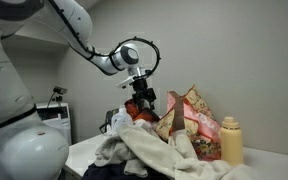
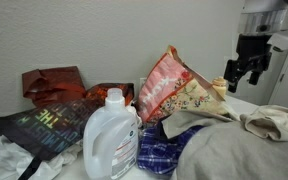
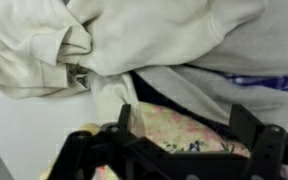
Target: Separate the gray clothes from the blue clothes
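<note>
My open gripper needs to go down onto the pale heap next, away from the patterned bag, since the gray clothes (image 1: 149, 150) lie over the plaid shirt and navy fabric.
The gray clothes (image 1: 149, 150) (image 2: 246, 148) lie in a bulky pale heap on the table, and they fill the top of the wrist view (image 3: 134, 40). A blue-and-white plaid shirt (image 2: 160, 156) lies under their edge, with a strip of it showing in the wrist view (image 3: 269, 80). Dark navy fabric (image 1: 110, 172) peeks out at the front of the heap. My gripper (image 1: 139, 98) (image 2: 242, 72) (image 3: 184, 125) hangs open above the pile, holding nothing and touching no cloth. Its black fingers (image 3: 246, 125) frame the patterned bag far below.
A pink-and-tan patterned pointed bag (image 1: 189, 118) (image 2: 174, 90) stands beside the heap. A white detergent jug (image 2: 112, 135), a yellow bottle (image 1: 231, 140), red bags (image 2: 54, 82) and a dark printed bag (image 2: 44, 122) crowd the table. A white appliance (image 1: 52, 122) stands by the wall.
</note>
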`<state>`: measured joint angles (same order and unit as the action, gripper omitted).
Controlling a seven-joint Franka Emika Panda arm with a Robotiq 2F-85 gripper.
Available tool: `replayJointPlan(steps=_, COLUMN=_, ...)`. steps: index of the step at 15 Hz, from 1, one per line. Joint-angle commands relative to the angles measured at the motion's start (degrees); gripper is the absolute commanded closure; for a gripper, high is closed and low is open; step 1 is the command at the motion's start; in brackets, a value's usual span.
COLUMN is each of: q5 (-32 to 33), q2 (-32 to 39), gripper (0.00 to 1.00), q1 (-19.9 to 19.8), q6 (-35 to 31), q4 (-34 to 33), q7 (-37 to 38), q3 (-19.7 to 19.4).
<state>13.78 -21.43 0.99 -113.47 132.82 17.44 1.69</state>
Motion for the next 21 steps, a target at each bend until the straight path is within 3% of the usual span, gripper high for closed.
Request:
replayJointPlan(steps=1, q5=-6.2, q2=1.3, gripper=0.00, q1=2.2, q6=3.8, q4=0.4, q7=-7.9, q3=1.1)
replayJointPlan(steps=8, q5=-11.6, q2=7.4, gripper=0.00, q1=5.3, q6=12.7, q4=2.5, q7=-18.7, q3=2.6)
replayJointPlan(steps=10, q5=-11.2, q2=8.6, gripper=0.00, q1=5.1, q6=10.7, q4=4.5, q7=-18.3, q3=2.7)
replayJointPlan(steps=16, q5=-12.0, q2=10.0, gripper=0.00, q1=4.1, q6=-3.6, q4=9.9, q7=-14.4, q3=2.3)
replayJointPlan(steps=17, q5=-11.7, q2=10.2, gripper=0.25, q1=4.0, q6=-4.9, q4=10.4, q7=-14.3, q3=2.4)
replayJointPlan(steps=18, q5=-11.7, q2=10.3, gripper=0.28, q1=4.0, q6=-5.8, q4=10.8, q7=-14.3, q3=2.3)
replayJointPlan(steps=21, q5=-11.3, q2=10.7, gripper=0.50, q1=3.2, q6=-5.1, q4=9.8, q7=-14.2, q3=1.9)
